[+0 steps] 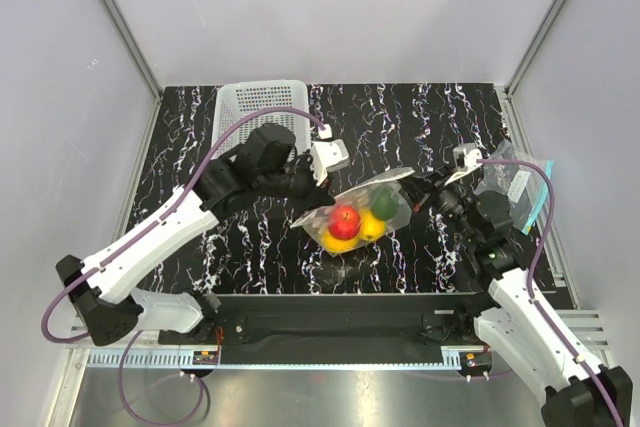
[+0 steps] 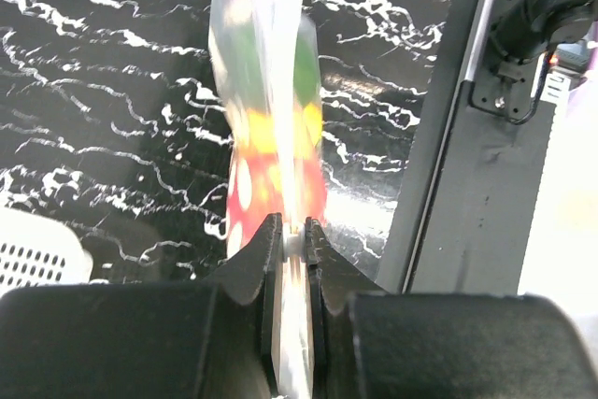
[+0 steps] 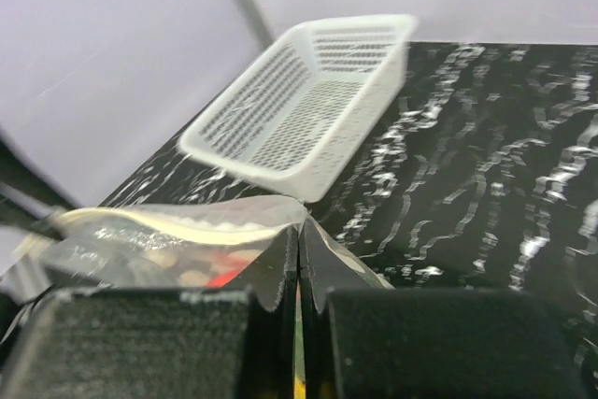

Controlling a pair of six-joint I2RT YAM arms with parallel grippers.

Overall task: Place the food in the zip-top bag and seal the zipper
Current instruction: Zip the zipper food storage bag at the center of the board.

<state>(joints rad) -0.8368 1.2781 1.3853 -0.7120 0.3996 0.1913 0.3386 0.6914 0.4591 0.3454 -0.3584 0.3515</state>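
My left gripper swings outward, turning, and releases the bag's corner by the white mesh basket's near end next, since the food is already inside the bag (image 1: 352,215).
The zip-top bag (image 1: 352,215) is held up between both grippers above the table's middle, with the food inside: a red fruit (image 1: 345,220), two yellow fruits (image 1: 372,227) and a dark green one (image 1: 385,199). Its pale zipper (image 1: 368,183) runs along the top edge. My left gripper (image 1: 318,195) is shut on the zipper's left end; in the left wrist view the jaws (image 2: 293,231) pinch the pale strip (image 2: 290,91), with the fruits blurred behind it. My right gripper (image 1: 418,185) is shut on the bag's right end, and its fingers (image 3: 299,231) clamp the bag (image 3: 187,231).
A white mesh basket (image 1: 262,107) stands at the back left and also shows in the right wrist view (image 3: 308,100). Clear bags with a teal strip (image 1: 525,187) lie at the right edge. The table's black front rail (image 2: 467,193) is well away from the left gripper.
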